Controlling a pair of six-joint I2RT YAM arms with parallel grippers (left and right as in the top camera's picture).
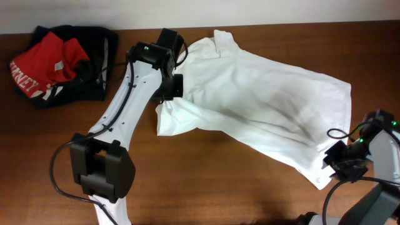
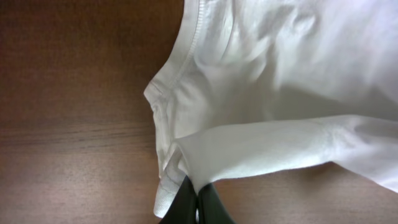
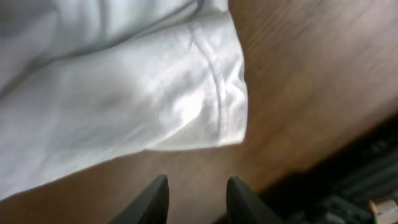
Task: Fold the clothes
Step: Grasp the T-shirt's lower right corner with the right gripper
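Observation:
My left gripper carries the sleeve edge outward onto the shirt's spread body next and releases it there, because a loose flap trails on the shirt's near side.
The white T-shirt (image 1: 262, 100) lies spread across the middle and right of the wooden table (image 1: 206, 181), its near side folded over. My left gripper (image 1: 170, 87) is at the shirt's left edge, shut on a pinch of the white fabric; in the left wrist view the black jaws (image 2: 198, 202) clamp a fold of the shirt (image 2: 267, 93) near a seam. My right gripper (image 1: 340, 164) is open and empty by the shirt's lower right corner. In the right wrist view its fingers (image 3: 196, 190) hover over bare wood just short of the shirt's hemmed corner (image 3: 205, 93).
A red garment with white lettering (image 1: 44, 65) lies on a black garment (image 1: 94, 62) at the table's far left corner. The dark base of my right arm shows in the right wrist view (image 3: 348, 155), at the table's near side.

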